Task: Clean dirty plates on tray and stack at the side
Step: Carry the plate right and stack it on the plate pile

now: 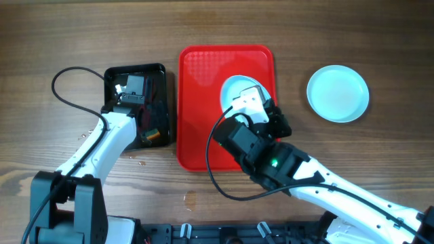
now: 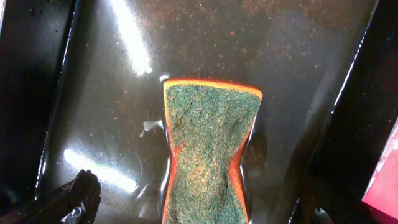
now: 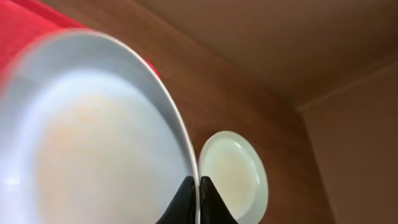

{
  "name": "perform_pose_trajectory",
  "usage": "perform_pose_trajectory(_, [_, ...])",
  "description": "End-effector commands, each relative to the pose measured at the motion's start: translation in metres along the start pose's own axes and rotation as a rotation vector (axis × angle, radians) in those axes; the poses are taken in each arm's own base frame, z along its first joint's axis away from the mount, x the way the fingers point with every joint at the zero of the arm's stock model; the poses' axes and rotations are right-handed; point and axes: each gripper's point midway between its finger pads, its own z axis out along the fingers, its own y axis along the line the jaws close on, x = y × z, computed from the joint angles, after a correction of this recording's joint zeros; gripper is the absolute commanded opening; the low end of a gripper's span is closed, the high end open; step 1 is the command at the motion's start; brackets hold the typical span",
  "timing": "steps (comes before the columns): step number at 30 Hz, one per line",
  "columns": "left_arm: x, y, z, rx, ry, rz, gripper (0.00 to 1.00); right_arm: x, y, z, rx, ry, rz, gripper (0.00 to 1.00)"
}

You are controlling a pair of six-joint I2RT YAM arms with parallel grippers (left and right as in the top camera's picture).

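I will carry the plate in my right gripper to the right in the overhead view and down onto the second plate [image 1: 338, 93] [image 3: 232, 173] to release it, since that one already lies aside.
The red tray [image 1: 200, 102] lies mid-table. One pale plate [image 1: 234, 88] sits at its right side, mostly hidden under my right gripper [image 1: 264, 112]. In the right wrist view this plate [image 3: 93, 143] has a faint orange smear, and my right gripper [image 3: 196, 199] is shut on its rim. A second plate [image 1: 338, 93] lies on the table to the right of the tray; it also shows in the right wrist view [image 3: 233, 171]. Only two plates show. My left gripper [image 1: 146, 129] is over the black tray, its fingers [image 2: 199, 208] spread either side of a green-and-orange sponge [image 2: 208, 143].
The black tray [image 1: 159, 74] stands just left of the red tray; its floor [image 2: 292, 81] is wet. A black cable [image 1: 64, 85] loops over the table at the far left. Water drops lie near the front edge [image 1: 190, 198].
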Motion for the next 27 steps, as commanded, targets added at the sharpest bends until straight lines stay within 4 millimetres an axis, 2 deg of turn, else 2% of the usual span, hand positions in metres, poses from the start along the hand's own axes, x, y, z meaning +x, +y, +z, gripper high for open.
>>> perform_pose_trajectory(1, [-0.002,0.001,0.0,0.002,-0.003,0.0,1.0,-0.006,0.0,0.001,-0.091,0.016,0.14,0.04])
perform_pose_trajectory(7, [-0.002,0.001,0.0,0.002,-0.003,0.0,1.0,0.006,0.001,0.014,-0.268,0.13,0.369,0.04])
perform_pose_trajectory(10, [-0.002,0.001,0.0,0.002,-0.003,0.0,1.0,0.011,-0.011,0.023,-0.343,0.187,0.497,0.05])
perform_pose_trajectory(13, [-0.002,0.001,0.0,0.002,-0.003,0.0,1.0,0.029,-0.031,0.037,-0.42,0.297,0.698,0.04])
perform_pose_trajectory(16, [-0.002,0.001,0.0,0.002,-0.003,0.0,1.0,0.054,-0.063,0.055,-0.424,0.391,0.864,0.04])
perform_pose_trajectory(17, [-0.002,0.001,0.0,0.002,-0.003,0.0,1.0,0.073,-0.085,0.069,-0.38,0.434,0.952,0.04])
perform_pose_trajectory(22, [-0.002,0.001,0.0,0.002,-0.003,0.0,1.0,0.131,-0.146,0.102,-0.215,0.525,1.179,0.04])
perform_pose_trajectory(27, [-0.002,0.001,0.0,0.002,-0.003,0.0,1.0,0.18,-0.173,0.127,-0.107,0.603,1.31,0.04])
